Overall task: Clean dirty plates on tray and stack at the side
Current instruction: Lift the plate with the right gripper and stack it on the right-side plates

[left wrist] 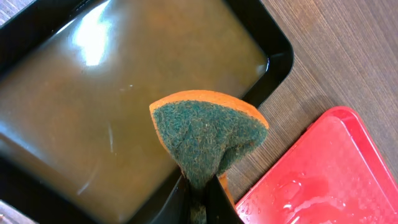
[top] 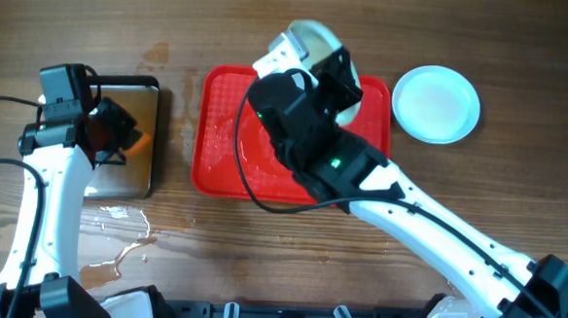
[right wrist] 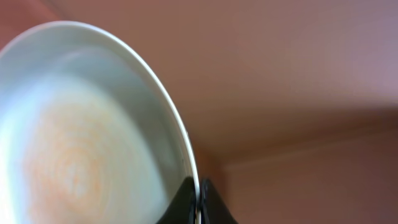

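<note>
My right gripper should swing over the flat second plate, which lies below it and to its right in the overhead view. Then it should level its tilted plate, lower and release.
My right gripper is shut on the rim of a pale plate whose inner face carries a faint orange smear. The plate is held tilted on edge. In the overhead view this plate peeks out past the far edge of the red tray, mostly hidden by the right wrist. A second plate lies flat on the table to the right of the tray. My left gripper is shut on a green-and-orange sponge, hanging over the right side of the pan.
A black-rimmed metal pan of brownish water sits left of the tray, whose surface is wet. Puddles of water lie on the wooden table in front of the pan. The right arm crosses diagonally over the tray.
</note>
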Available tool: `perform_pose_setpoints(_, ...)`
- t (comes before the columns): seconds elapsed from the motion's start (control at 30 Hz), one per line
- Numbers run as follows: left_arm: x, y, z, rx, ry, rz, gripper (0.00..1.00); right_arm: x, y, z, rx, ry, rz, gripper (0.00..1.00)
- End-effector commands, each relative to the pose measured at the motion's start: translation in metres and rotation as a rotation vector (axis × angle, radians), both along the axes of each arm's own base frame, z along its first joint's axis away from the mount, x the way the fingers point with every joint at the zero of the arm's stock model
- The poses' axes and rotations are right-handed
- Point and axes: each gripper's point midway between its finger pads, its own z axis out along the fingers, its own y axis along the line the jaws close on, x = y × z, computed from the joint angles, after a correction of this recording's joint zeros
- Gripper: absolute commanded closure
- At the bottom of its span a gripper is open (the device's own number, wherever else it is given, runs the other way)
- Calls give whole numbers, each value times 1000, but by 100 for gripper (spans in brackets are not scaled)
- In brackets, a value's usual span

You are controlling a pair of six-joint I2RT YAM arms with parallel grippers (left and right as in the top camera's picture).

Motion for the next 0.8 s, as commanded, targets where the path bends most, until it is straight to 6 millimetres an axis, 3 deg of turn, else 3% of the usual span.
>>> perform_pose_setpoints(0.0, -1, 1, 0, -9, -5, 8, 96, 4, 19, -43, 644, 107, 3, 96)
perform_pose_setpoints(0.13, -1, 1, 0, -2, -3, -5, 96, 13, 21, -60, 991, 189, -68, 95)
perform_pose_setpoints(0.27, -2, 1, 0, 2, 2, -15, 96, 30, -11, -68, 1169, 239, -161, 95)
perform_pose_setpoints(0.37, -2, 1, 0, 6, 2, -13, 96, 43, -62, -79, 1208, 244, -283, 96)
perform_pose_setpoints(0.47, -2, 1, 0, 6, 2, -13, 96, 49, -138, -91, 1241, 183, -496, 96)
perform_pose_setpoints(0.63, -1, 1, 0, 6, 1, -13, 96, 48, -243, -106, 1295, 91, -721, 96)
perform_pose_setpoints(0.77, 0, 2, 0, 7, -4, -13, 96, 42, -277, -128, 1321, 82, -799, 96)
